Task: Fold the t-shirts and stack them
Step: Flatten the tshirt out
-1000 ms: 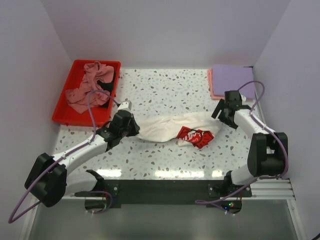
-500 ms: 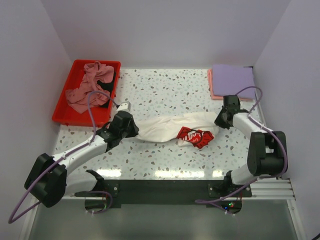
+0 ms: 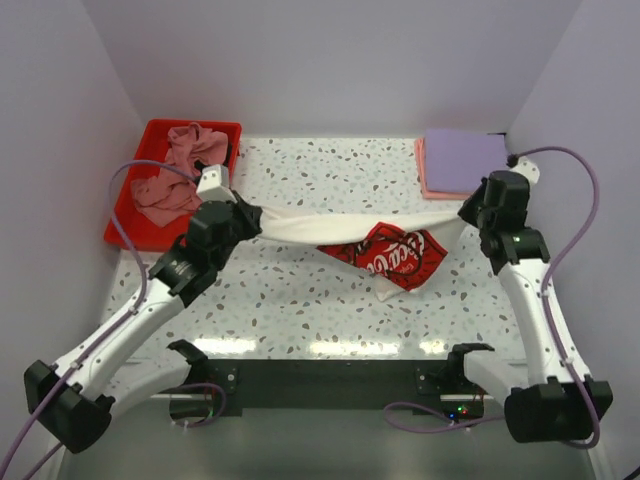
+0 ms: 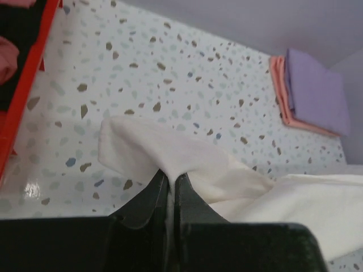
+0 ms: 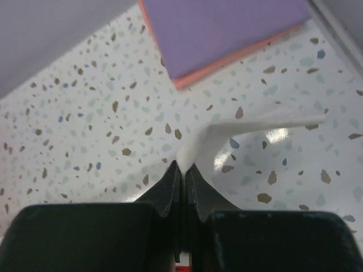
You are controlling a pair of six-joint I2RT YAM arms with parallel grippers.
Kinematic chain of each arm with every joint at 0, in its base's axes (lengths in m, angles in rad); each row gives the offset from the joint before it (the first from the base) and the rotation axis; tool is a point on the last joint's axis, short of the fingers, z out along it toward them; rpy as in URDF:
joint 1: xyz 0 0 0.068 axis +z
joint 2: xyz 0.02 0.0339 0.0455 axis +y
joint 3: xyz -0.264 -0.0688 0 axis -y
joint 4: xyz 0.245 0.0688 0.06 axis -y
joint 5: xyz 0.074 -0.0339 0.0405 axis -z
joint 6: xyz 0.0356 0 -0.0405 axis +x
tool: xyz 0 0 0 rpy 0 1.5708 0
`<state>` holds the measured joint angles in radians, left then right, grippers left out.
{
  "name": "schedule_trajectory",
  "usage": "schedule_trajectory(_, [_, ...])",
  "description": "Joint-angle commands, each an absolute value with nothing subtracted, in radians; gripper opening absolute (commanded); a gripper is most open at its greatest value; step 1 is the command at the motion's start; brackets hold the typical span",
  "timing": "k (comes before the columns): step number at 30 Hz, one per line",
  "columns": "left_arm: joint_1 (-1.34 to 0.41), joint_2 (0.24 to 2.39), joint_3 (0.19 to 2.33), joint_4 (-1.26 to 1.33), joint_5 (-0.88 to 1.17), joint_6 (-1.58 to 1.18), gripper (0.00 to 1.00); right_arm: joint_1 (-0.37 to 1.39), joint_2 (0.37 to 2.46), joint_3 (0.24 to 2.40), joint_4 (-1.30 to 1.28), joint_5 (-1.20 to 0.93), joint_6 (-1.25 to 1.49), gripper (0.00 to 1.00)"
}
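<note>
The shirt hangs stretched between both grippers and the tabletop [image 3: 268,193] [image 4: 80,113] beside the tray is below, so the left gripper will next rise, then let go of the shirt's end in the air, higher than it is now, so that the shirt drops spread out onto the tabletop.
The white t-shirt [image 3: 330,228] with its red Coca-Cola print [image 3: 395,252] hangs stretched above the table between both arms. My left gripper [image 3: 247,218] is shut on its left end, white cloth [image 4: 170,153] pinched between the jaws [image 4: 170,177]. My right gripper [image 3: 466,214] is shut on its right end, a strip of white cloth [image 5: 238,129] running out of the jaws [image 5: 184,168]. A lavender t-shirt [image 3: 462,160] lies folded on a salmon-pink one [image 3: 424,178] at the back right. Dusty-pink [image 3: 178,172] and black [image 3: 212,165] t-shirts lie crumpled in the tray.
The red plastic tray [image 3: 128,226] stands at the back left on the speckled table [image 3: 320,310]. The folded stack shows in both wrist views, lavender [image 4: 317,93] [image 5: 227,28] over salmon. Walls close in on the left, right and back.
The right gripper closed on the shirt's right end. Both arms then rose and spread apart, lifting the white shirt off the table and pulling it taut so the red print unfolded.
</note>
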<state>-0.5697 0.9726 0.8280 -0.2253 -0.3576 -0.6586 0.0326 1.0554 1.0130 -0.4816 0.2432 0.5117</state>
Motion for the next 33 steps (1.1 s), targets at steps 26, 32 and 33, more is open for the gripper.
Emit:
schedule_trajectory(26, [-0.563, 0.624, 1.227, -0.028, -0.212, -0.454, 0.0, 0.031, 0.833, 1.787, -0.56, 0.298, 0.272, 0.01])
schedule_trajectory(32, [-0.563, 0.659, 1.239, -0.026, -0.213, -0.474, 0.0, 0.031, 0.922, 1.853, -0.557, 0.305, 0.219, 0.01])
schedule_trajectory(33, [-0.563, 0.667, 1.233, -0.02, -0.224, -0.476, 0.0, 0.031, 0.94, 1.856, -0.555, 0.307, 0.216, 0.0])
